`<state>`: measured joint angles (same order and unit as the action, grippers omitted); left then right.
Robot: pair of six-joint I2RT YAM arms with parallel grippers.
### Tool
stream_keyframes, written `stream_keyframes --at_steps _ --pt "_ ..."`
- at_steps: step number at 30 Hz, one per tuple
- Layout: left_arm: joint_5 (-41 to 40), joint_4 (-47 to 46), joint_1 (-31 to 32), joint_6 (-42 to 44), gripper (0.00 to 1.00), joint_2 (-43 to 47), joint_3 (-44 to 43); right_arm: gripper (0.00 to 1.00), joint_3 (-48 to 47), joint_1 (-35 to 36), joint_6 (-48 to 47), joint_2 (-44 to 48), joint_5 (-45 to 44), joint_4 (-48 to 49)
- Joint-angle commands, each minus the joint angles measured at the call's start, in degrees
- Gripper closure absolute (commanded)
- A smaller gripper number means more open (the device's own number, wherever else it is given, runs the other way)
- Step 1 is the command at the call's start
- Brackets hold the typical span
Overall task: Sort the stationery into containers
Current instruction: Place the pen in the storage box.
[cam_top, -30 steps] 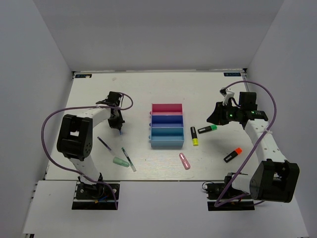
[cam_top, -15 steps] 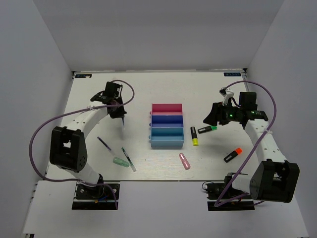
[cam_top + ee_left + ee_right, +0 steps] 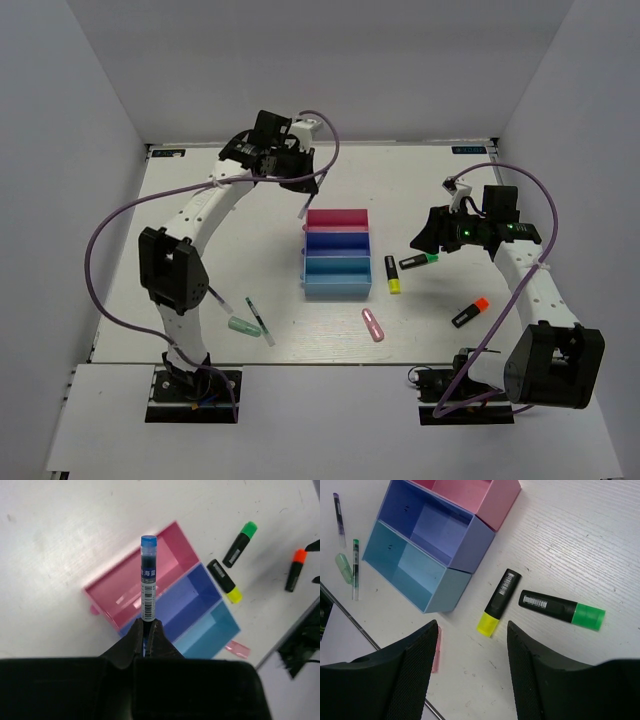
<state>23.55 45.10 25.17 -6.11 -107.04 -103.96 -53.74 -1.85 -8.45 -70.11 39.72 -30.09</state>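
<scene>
I will next turn the pen [image 3: 147, 575] toward the pink tray's long side with my left gripper as I bring it down over the tray [image 3: 337, 218].
My left gripper [image 3: 303, 192] is shut on a thin dark pen [image 3: 147, 575] with a blue tip and barcode label, and holds it in the air just behind the pink tray's back left corner [image 3: 337, 218]. The pen also shows in the top view [image 3: 302, 207]. The dark blue tray [image 3: 337, 243] and light blue tray [image 3: 337, 278] join the pink one in a row. My right gripper [image 3: 420, 243] is open and empty, above the yellow-capped highlighter [image 3: 498, 601] and green-capped highlighter [image 3: 562, 609]. An orange-capped highlighter [image 3: 469, 313] and a pink stick [image 3: 373, 325] lie nearer the front.
A mint-green stick [image 3: 243, 326] and a thin pen [image 3: 259, 321] lie at the front left, with another pen partly hidden behind the left arm. All three trays look empty in the right wrist view. White walls enclose the table.
My left gripper has lifted the pen from the left side of the table and swung it up and right to just behind the pink tray. The right arm has barely moved.
</scene>
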Motion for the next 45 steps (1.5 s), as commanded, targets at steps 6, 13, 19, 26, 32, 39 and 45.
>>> stream_keyframes --at_steps 6,13,19,26,32,39,45 --pt "1.5 -5.5 2.8 30.3 1.0 2.4 3.9 0.4 -0.6 -0.2 -0.5 0.9 2.0 0.4" --pt "-1.1 -9.7 6.7 44.0 1.0 -0.1 4.9 0.4 -0.7 -0.3 -0.9 -0.2 1.8 0.6" --pt "-2.4 -11.3 9.5 46.1 1.0 -4.7 1.9 0.4 -0.9 -0.2 -1.3 -0.6 1.3 0.3" --pt "-4.4 -13.6 10.9 46.9 1.0 -8.2 2.4 0.4 -0.8 -0.3 -1.5 -0.5 1.1 0.3" --pt "-7.6 -18.7 11.3 47.0 1.0 -10.0 3.6 0.4 -0.8 -0.4 -1.5 -0.3 1.1 0.1" --pt "-8.6 -19.0 11.8 46.1 0.74 -9.9 5.5 0.37 -0.9 -0.5 -1.7 -0.1 1.1 -0.1" --pt "-8.4 -18.7 12.1 44.3 0.71 -9.0 6.7 0.37 -0.9 -0.6 -1.3 0.2 1.2 -0.1"
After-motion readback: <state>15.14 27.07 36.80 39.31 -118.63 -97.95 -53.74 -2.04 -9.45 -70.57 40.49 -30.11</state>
